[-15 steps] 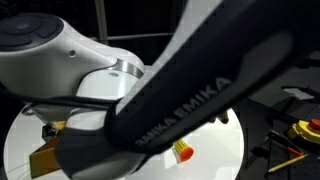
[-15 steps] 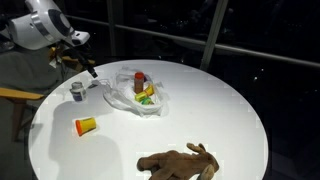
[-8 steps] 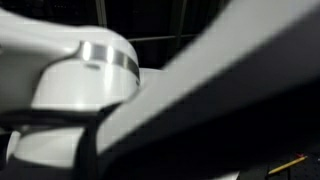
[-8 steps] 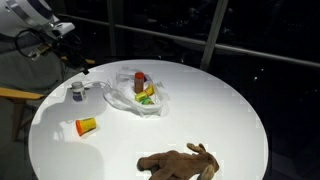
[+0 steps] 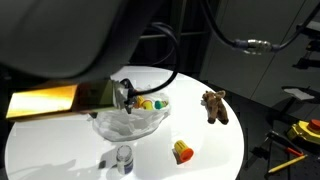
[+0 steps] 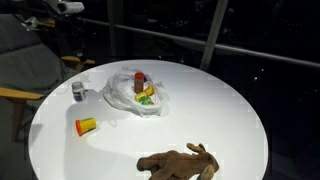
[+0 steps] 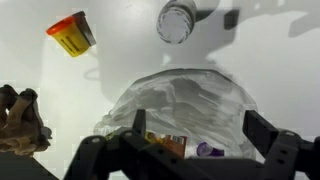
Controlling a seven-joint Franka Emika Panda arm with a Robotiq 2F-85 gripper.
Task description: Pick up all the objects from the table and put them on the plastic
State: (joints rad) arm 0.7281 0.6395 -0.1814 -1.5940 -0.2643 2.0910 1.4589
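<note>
The small clear jar (image 5: pixel 123 158) (image 7: pixel 176 20) is still off the plastic and stands below my gripper, toward the top of the wrist view, so my gripper will next move that way and down around it.
A crumpled clear plastic (image 6: pixel 132 93) lies on the round white table (image 6: pixel 200 110) and holds a small red bottle and yellow items. It also shows in the other views (image 5: pixel 130 122) (image 7: pixel 190 100). On the bare table lie an orange cup (image 6: pixel 86 125) (image 5: pixel 182 152) (image 7: pixel 72 33), a small clear jar (image 6: pixel 78 91) (image 5: pixel 123 158) (image 7: pixel 176 20) and a brown plush toy (image 6: pixel 180 162) (image 5: pixel 214 105) (image 7: pixel 18 118). My gripper (image 7: pixel 172 132) is open and empty, high above the plastic.
The arm's blurred bulk (image 5: pixel 60 40) fills the upper left of an exterior view; only a bit of the arm (image 6: pixel 55 8) shows at another view's top edge. A chair (image 6: pixel 20 95) stands beside the table. Tools lie on a side surface (image 5: pixel 300 130).
The arm has risen from near the jar, up and away from the table. It now blocks less of the exterior view. The objects have not moved.
</note>
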